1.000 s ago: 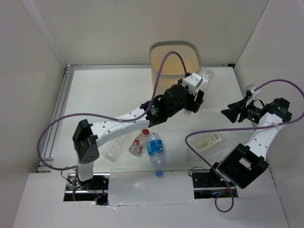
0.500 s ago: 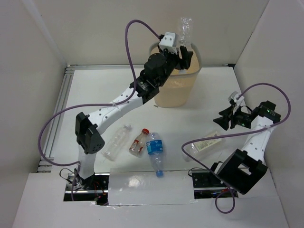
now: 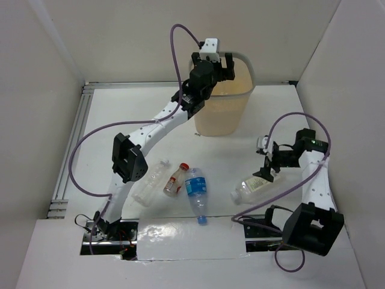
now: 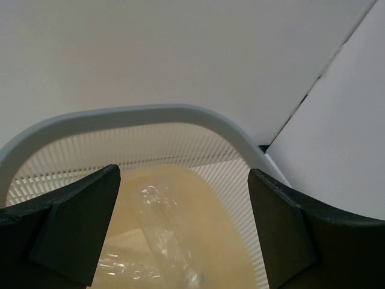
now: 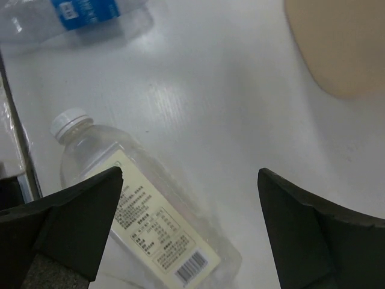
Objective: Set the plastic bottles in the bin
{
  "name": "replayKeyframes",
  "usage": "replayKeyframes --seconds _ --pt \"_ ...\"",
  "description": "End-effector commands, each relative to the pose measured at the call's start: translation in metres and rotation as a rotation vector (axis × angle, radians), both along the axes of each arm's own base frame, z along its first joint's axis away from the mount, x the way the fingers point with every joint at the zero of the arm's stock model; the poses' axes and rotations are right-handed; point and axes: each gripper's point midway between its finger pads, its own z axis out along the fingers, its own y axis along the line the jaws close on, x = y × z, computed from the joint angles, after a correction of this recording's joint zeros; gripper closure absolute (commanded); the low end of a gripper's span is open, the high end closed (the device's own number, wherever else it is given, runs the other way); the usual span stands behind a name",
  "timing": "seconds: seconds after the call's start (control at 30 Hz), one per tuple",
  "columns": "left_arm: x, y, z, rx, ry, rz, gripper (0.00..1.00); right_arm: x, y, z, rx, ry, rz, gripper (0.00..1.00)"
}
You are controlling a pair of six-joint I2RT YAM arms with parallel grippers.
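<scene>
My right gripper needs to move down and to the left in the top view next, turn along the slanting bottle and lower, because the cream-labelled bottle's neck (image 3: pixel 239 194) (image 5: pixel 76 129) is there.
The beige bin (image 3: pixel 243 99) stands at the back of the table. My left gripper (image 3: pixel 219 62) hangs open over its mouth. In the left wrist view my open left gripper (image 4: pixel 183 201) looks down past the grey rim (image 4: pixel 150 114) at a clear bottle (image 4: pixel 162 235), blurred, inside the bin. My right gripper (image 3: pixel 265 168) is open, low over the cream-labelled bottle (image 3: pixel 252 185) lying on the table. In the right wrist view this bottle (image 5: pixel 144 229) lies under the left finger of my right gripper (image 5: pixel 189 177). A blue-labelled bottle (image 3: pixel 195 188), a red-capped bottle (image 3: pixel 176 179) and a clear bottle (image 3: pixel 150 180) lie front centre.
White walls enclose the table on three sides. A metal rail (image 3: pixel 72 144) runs along the left edge. Purple cables loop from both arms. The right wrist view shows the blue-labelled bottle (image 5: pixel 84 12) top left and the bin's base (image 5: pixel 343 42) top right.
My left arm carried a clear bottle up over the bin and let it go; its jaws are now empty. My right arm swung down and in to the cream-labelled bottle.
</scene>
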Motion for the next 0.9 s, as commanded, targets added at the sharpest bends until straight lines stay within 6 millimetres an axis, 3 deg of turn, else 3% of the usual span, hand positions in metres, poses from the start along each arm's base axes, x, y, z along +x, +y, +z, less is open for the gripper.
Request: replayKeyframes --seconds 0.0,0.07,0.1,0.17,0.2,0.23,0.27,0.3,0.33,0.37,0.4,0.43,0.47,0.5,0.57,0.6,0.63,0.7,0.87 --pt "-0.003 0.011 0.042 -0.067 -0.061 0.001 0.00 -0.020 0.024 -0.013 -0.131 -0.093 0.263 0.00" --pt "-0.010 0.015 0.052 -0.053 -0.068 -0.005 0.00 -0.028 0.033 -0.022 -0.183 -0.089 0.364 0.00" --pt "-0.020 0.024 0.069 -0.036 -0.094 -0.009 0.00 -0.037 0.046 -0.027 -0.196 -0.082 0.448 0.00" --pt "-0.040 0.034 0.082 -0.001 -0.106 -0.015 0.00 -0.047 0.053 -0.034 -0.231 -0.066 0.522 0.00" --pt "-0.050 0.030 0.059 0.052 -0.067 -0.031 0.00 -0.051 0.056 -0.038 -0.262 -0.056 0.563 0.00" --pt "-0.080 0.051 0.095 0.035 -0.112 -0.037 0.00 -0.055 0.056 -0.045 -0.273 -0.044 0.577 0.00" --pt "-0.099 0.052 0.095 0.040 -0.107 -0.060 0.00 -0.055 0.054 -0.046 -0.285 -0.040 0.577 0.00" --pt "-0.108 0.054 0.053 0.119 -0.034 -0.063 0.00 -0.055 0.053 -0.051 -0.301 -0.040 0.585 0.00" --pt "-0.139 0.077 0.078 0.091 -0.060 -0.065 0.00 -0.058 0.053 -0.054 -0.298 -0.029 0.587 0.00" --pt "-0.159 0.077 0.070 0.098 -0.043 -0.098 0.00 -0.059 0.053 -0.055 -0.307 -0.029 0.601 0.00" --pt "-0.171 0.081 0.025 0.168 0.027 -0.105 0.00 -0.060 0.055 -0.055 -0.316 -0.030 0.619 0.00" --pt "-0.186 0.092 0.011 0.176 0.071 -0.095 0.00 -0.062 0.057 -0.055 -0.317 -0.032 0.634 0.00" --pt "-0.212 0.115 0.024 0.135 0.056 -0.092 0.00 -0.063 0.058 -0.056 -0.326 -0.033 0.649 0.00" --pt "-0.232 0.114 -0.017 0.164 0.128 -0.116 0.00 -0.067 0.062 -0.058 -0.335 -0.037 0.672 0.00" --pt "-0.257 0.134 -0.047 0.180 0.204 -0.099 0.00 -0.069 0.067 -0.062 -0.333 -0.034 0.686 0.00" --pt "-0.279 0.142 -0.048 0.153 0.214 -0.121 0.00 -0.066 0.070 -0.063 -0.347 -0.059 0.686 0.00" --pt "-0.287 0.152 -0.076 0.135 0.287 -0.078 0.00 -0.070 0.078 -0.063 -0.340 -0.041 0.697 0.00" --pt "-0.311 0.167 -0.114 0.113 0.402 -0.068 0.00 -0.074 0.095 -0.065 -0.334 -0.024 0.703 0.00" --pt "-0.337 0.180 -0.160 0.094 0.571 -0.047 0.00 -0.076 0.108 -0.075 -0.342 0.012 0.671 0.05"
